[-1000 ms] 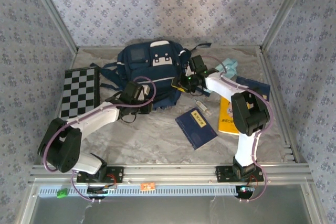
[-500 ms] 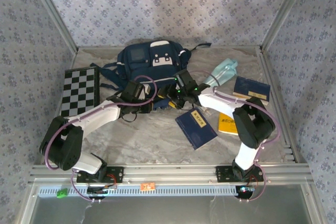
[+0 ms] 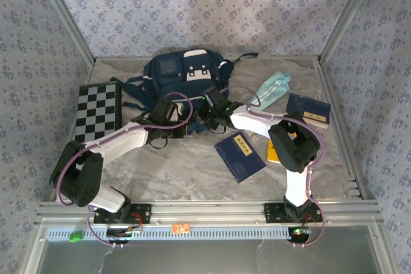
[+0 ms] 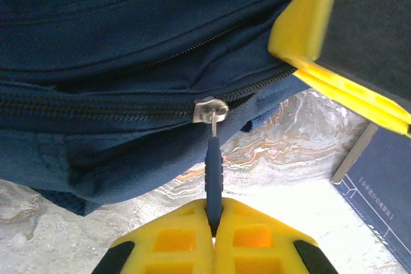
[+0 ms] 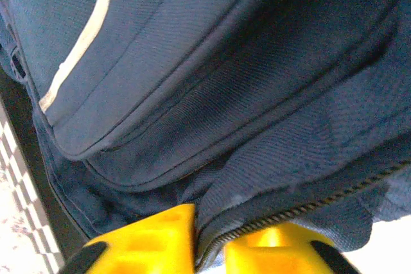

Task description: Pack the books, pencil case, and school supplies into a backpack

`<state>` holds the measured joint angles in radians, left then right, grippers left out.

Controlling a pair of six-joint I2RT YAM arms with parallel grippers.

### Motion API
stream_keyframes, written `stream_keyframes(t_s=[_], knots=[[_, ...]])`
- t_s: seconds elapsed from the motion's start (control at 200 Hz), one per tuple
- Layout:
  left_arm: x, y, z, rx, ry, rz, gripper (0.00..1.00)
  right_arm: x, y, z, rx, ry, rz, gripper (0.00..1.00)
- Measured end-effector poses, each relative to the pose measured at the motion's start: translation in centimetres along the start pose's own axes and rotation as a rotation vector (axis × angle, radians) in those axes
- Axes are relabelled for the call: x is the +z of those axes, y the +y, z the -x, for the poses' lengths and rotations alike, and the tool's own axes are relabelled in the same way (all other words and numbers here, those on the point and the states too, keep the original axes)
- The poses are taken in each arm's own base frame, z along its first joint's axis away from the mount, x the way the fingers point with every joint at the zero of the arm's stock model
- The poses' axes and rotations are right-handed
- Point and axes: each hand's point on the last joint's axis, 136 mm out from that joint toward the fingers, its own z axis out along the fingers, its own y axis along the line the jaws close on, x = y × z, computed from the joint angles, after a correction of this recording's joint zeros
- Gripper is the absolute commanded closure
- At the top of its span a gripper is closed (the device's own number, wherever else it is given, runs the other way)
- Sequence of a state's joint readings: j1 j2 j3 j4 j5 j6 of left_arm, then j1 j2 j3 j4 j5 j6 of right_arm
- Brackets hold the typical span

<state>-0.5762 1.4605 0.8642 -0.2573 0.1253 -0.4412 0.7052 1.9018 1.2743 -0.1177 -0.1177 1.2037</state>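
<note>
My left gripper will next pull the zipper pull toward the checkered board, outward to the backpack's strap-side edge, and release it, since teeth that way remain closed.
The navy backpack lies at the back centre. My left gripper is shut on the blue zipper pull hanging from the silver slider; from above, this left gripper sits at the bag's front edge. My right gripper is shut on a fold of backpack fabric beside the zipper teeth, next to the left one. A navy book lies in the middle, a yellow book shows partly under the right arm, and a dark book lies right. The mint pencil case lies behind. The school supplies are on the table.
A black-and-white checkered board lies at the left, beside the backpack's straps. The metal frame rail runs along the near edge and patterned walls close in the sides. Bare marbled tabletop stretches in front of the arms.
My right gripper swung left from near the pencil case to the backpack's front edge, opened on the way, then closed on the fabric. The left gripper kept its hold on the zipper pull.
</note>
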Motion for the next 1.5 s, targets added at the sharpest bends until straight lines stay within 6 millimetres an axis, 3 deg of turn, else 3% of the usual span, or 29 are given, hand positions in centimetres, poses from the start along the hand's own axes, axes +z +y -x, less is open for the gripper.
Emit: stream_keyframes(t_s=[0.08,0.48,0.974,1.144,1.284,1.504], knots=[[0.1,0.3,-0.1,0.003,0.000,0.012,1.00,0.0,0.1,0.1,-0.015,-0.009,0.003,1.00],[-2.0,3.0,1.2,-0.036,-0.068,0.081,1.00,-2.3,0.5,0.9,-0.044,-0.021,0.036,1.00],[-3.4,11.8,2.2,-0.277,-0.115,0.231,1.00,-5.6,0.7,1.5,-0.066,0.043,0.086,1.00],[-2.4,14.8,2.9,-0.361,-0.113,0.258,1.00,-6.1,0.4,0.6,-0.070,0.073,0.103,1.00],[-1.3,16.9,4.6,-0.413,-0.107,0.273,1.00,-6.0,-0.9,-0.3,-0.063,0.083,0.084,1.00],[-0.6,18.6,8.2,-0.443,-0.131,0.285,1.00,-5.8,-0.7,-1.3,-0.054,0.071,0.096,1.00]])
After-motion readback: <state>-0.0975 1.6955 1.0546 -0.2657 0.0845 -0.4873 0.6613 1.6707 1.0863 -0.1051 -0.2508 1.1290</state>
